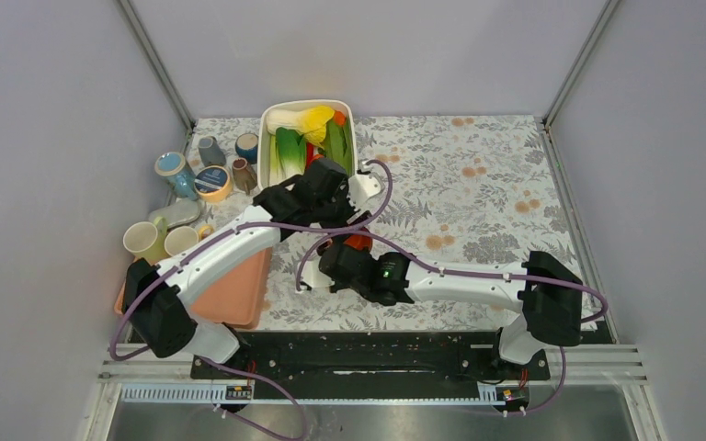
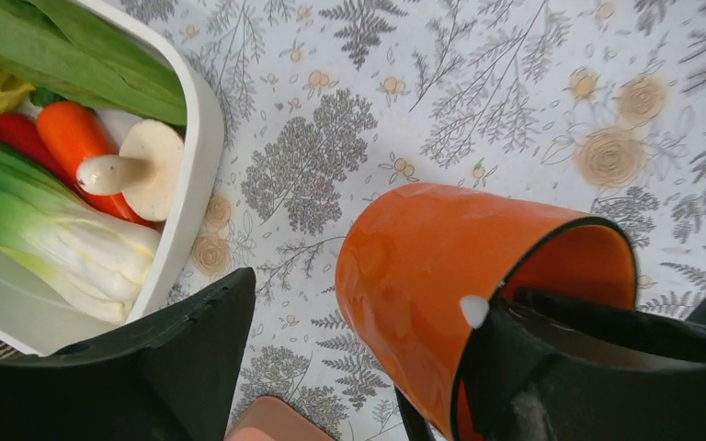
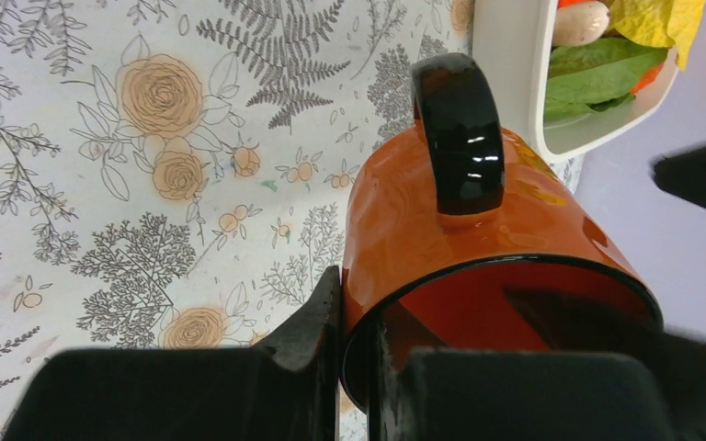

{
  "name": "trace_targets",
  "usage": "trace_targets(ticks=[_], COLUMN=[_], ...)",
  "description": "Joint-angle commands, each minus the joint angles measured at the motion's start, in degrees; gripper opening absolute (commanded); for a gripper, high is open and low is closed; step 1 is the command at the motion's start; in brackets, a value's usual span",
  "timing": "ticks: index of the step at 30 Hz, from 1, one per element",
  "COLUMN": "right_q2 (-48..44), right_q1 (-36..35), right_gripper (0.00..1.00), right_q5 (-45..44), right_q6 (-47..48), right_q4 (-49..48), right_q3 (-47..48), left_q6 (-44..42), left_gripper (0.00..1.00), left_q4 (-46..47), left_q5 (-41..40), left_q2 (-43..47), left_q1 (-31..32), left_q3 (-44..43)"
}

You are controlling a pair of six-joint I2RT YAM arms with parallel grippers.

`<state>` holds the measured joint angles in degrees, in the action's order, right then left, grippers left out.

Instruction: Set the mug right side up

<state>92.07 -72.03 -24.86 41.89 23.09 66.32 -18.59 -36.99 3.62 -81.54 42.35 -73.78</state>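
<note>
Next, the left gripper lowers astride the mug's dark rim (image 2: pixel 466 355), then closes on the mug's side.
The orange mug (image 3: pixel 395 211), glossy with a black handle (image 3: pixel 460 129) and a dark rim, lies tilted on its side over the floral tablecloth, just in front of the white bin. My right gripper (image 3: pixel 354 308) is shut on the mug's wall at the rim, one finger outside and one inside. My left gripper (image 2: pixel 368 294) is open. The mug (image 2: pixel 423 276) sits between its fingers, with the left finger (image 2: pixel 193 349) well clear of it and the other at the mouth. From above, only a sliver of the mug (image 1: pixel 358 242) shows between the two arms.
A white bin (image 1: pixel 350 119) full of vegetables stands at the back; its rim (image 2: pixel 198 138) is close behind the mug. Several cups (image 1: pixel 176 175) crowd the left edge, with a salmon tray (image 1: pixel 234 289) in front of them under the left arm.
</note>
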Motion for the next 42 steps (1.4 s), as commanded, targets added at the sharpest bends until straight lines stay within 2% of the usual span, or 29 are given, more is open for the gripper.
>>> trace_targets(ticks=[1, 3, 5, 7, 8, 9, 13, 15, 17, 18, 20, 33, 38, 42], right_q2=[-1.49, -1.71, -1.93, -2.07, -2.13, -2.18, -1.84, -1.65, -1.6, -1.82, -2.77, -15.89, -22.24, -28.31], right_q1=[-1.33, -1.36, -1.47, -1.5, -1.46, -1.44, -1.47, -1.45, -1.48, -1.49, -1.48, -1.39, -0.16, 5.49], right_gripper=[0.0, 0.0, 0.0, 0.0, 0.0, 0.0, 0.01, 0.18, 0.42, 0.49, 0.57, 0.62, 0.65, 0.69], right_q5=[-5.99, -5.94, -5.86, -5.83, -5.86, -6.06, -9.0, -10.88, -12.01, -12.26, -11.92, -1.97, 2.9, 9.45], right_q6=[1.88, 1.83, 1.58, 1.24, 1.04, 0.78, -0.17, -0.67, -1.32, -1.67, -2.6, -9.66, -16.49, -25.85], right_q4=[-2.22, -2.21, -2.23, -2.18, -2.17, -2.25, -3.69, -4.31, -4.36, -4.33, -4.32, -6.38, -6.83, -12.51], right_q3=[4.32, 4.5, 4.36, 4.11, 4.0, 3.91, 3.57, 3.4, 3.04, 2.76, 1.79, -8.1, -11.63, -17.17], left_q6=[-3.8, -4.3, -4.44, -4.37, -4.35, -4.47, -4.23, -4.17, -4.09, -4.09, -3.98, -1.06, -0.24, -3.36], left_gripper=[0.76, 0.64, 0.42, 0.14, 0.04, 0.0, 0.0, 0.0, 0.0, 0.0, 0.0, 0.0, 0.0, 0.0], left_q4=[2.2, 3.2, 3.94, 4.03, 4.01, 4.03, 3.86, 4.02, 4.27, 4.37, 4.51, 3.38, -2.49, -11.28], left_q5=[-10.56, -11.85, -12.54, -12.26, -11.96, -11.65, -10.5, -9.93, -9.1, -8.56, -7.73, 0.78, 6.09, 8.87], left_q2=[-2.39, -2.91, -2.9, -2.68, -2.53, -2.35, -2.42, -2.51, -2.74, -3.08, -3.75, -7.53, -4.05, 3.04], left_q1=[0.38, 0.56, 0.62, 0.59, 0.61, 0.61, 0.6, 0.43, 0.03, -0.18, -0.91, -9.73, -17.24, -23.66], left_q3=[2.01, 2.68, 2.94, 3.02, 3.04, 3.1, 3.73, 4.23, 4.71, 4.83, 5.16, 4.53, 2.02, 2.26])
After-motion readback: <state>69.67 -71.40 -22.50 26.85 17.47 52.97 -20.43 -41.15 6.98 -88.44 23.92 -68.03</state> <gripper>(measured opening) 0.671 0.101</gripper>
